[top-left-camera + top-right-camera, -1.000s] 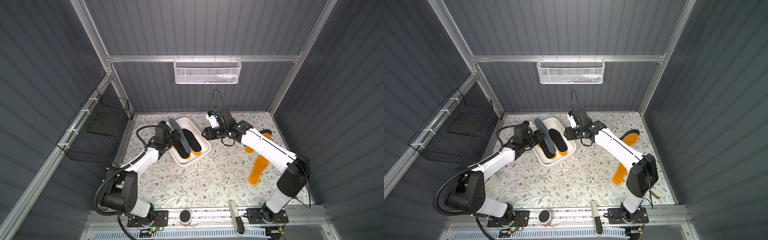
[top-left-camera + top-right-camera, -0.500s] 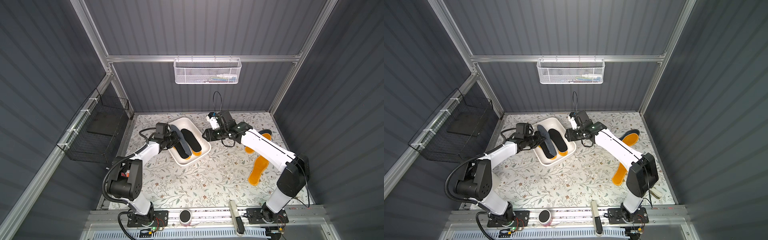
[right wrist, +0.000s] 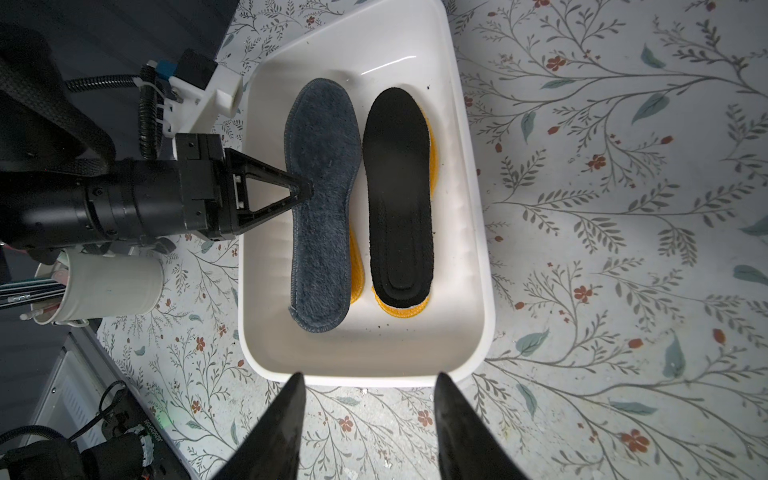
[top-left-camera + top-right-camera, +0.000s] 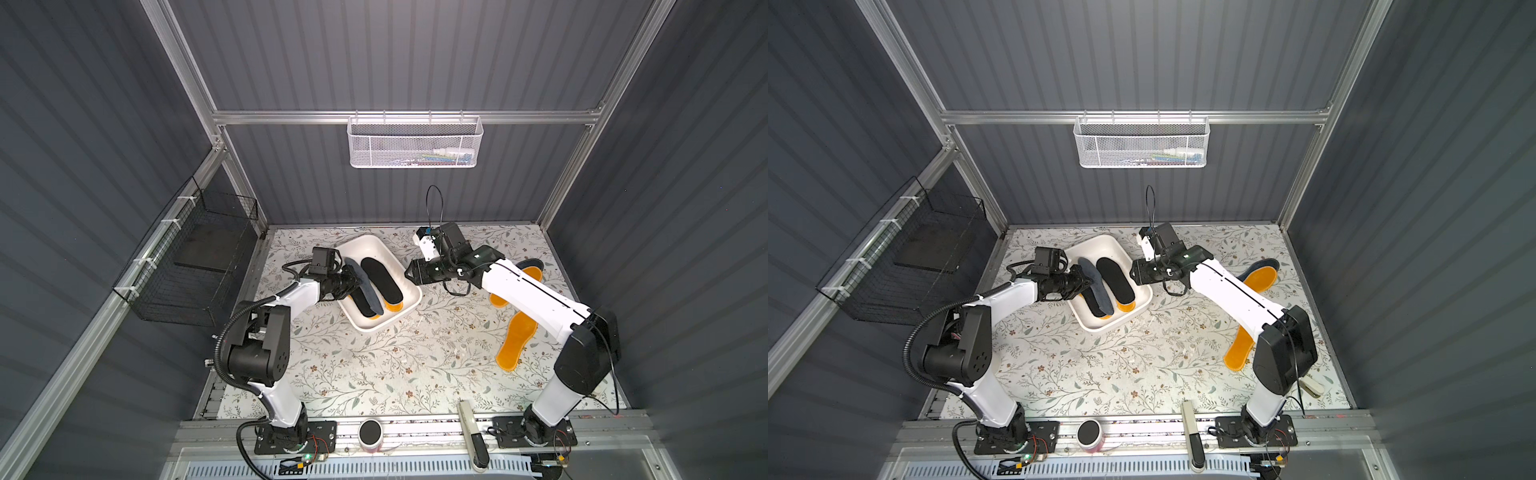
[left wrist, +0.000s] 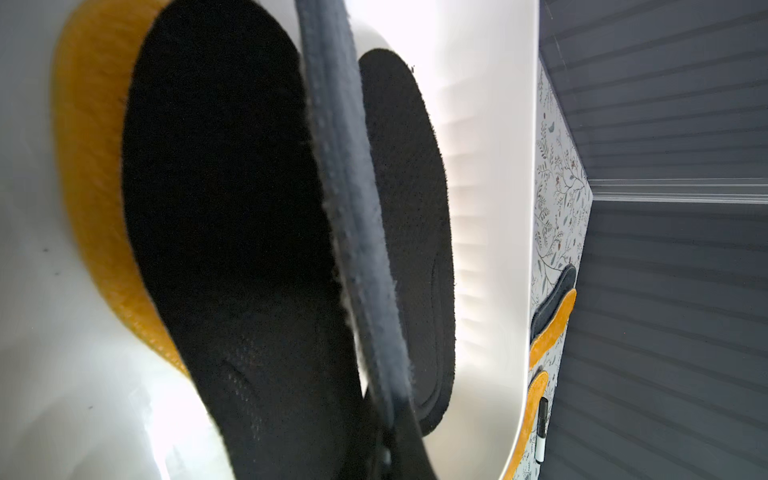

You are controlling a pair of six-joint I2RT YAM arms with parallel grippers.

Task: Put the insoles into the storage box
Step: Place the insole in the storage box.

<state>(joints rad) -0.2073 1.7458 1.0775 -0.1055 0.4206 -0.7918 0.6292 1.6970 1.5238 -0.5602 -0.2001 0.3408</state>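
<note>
The fuzzy grey-blue insole is still tilted, so my left gripper next needs to lower it onto the black insole [image 4: 362, 303] [image 5: 232, 200] just below the gripper and release the fuzzy insole's edge.
The white storage box [image 4: 398, 316] stands at the back left of the table. My left gripper [image 4: 354, 277] is shut on the left edge of a fuzzy grey-blue insole [image 3: 322, 216], holding it low inside the box over a black insole [image 5: 224, 208] and an orange one [image 5: 89, 187]. Beside these lies another black insole [image 3: 399, 199] on an orange one [image 3: 402, 312]. My right gripper [image 3: 368, 384] stands open and holds nothing, just outside the box's right rim. On the table at the right lie two orange insoles [image 4: 515, 345] [image 4: 528, 275] and a dark one [image 4: 535, 262].
A white cup of pens [image 3: 112, 291] stands left of the box, under my left arm. A white mesh basket [image 4: 415, 143] hangs on the back wall and a black wire basket [image 4: 195, 266] on the left wall. A round black object [image 4: 370, 432] and a white-and-black bar [image 4: 471, 434] sit at the front edge.
My left gripper has swung the grey-blue insole down from tilted up over the box's left rim to low inside the box. The right arm has barely moved.
</note>
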